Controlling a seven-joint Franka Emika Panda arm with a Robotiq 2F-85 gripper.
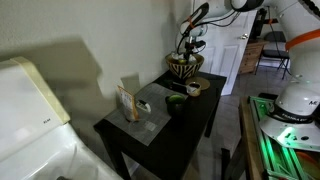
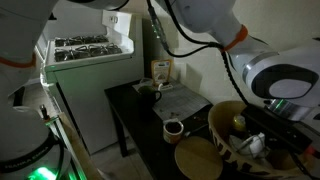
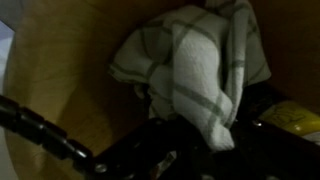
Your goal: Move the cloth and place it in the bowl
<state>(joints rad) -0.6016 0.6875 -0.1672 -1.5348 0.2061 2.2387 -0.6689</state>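
My gripper is to move slightly to the left in the wrist view, along the wooden inside of the bowl, and let go of the cloth, because the cloth is already in the bowl.
A white cloth with grey stripes (image 3: 190, 70) fills the wrist view, bunched against the wooden inside of the bowl (image 3: 60, 80). Its narrow end runs down into my dark gripper (image 3: 205, 150), which looks shut on it. In an exterior view my gripper (image 1: 190, 45) hangs just over the striped bowl (image 1: 184, 66) at the far end of the black table. In an exterior view the bowl (image 2: 228, 122) sits at the lower right with a bit of white cloth (image 2: 250, 145) inside it, under the gripper.
On the black table (image 1: 190, 125) lie a grey mat (image 1: 150, 118), a dark mug (image 1: 176, 100) and an upright box (image 1: 128, 102). A round wooden lid (image 2: 197, 158) lies beside the bowl. A white appliance (image 1: 30, 110) stands next to the table.
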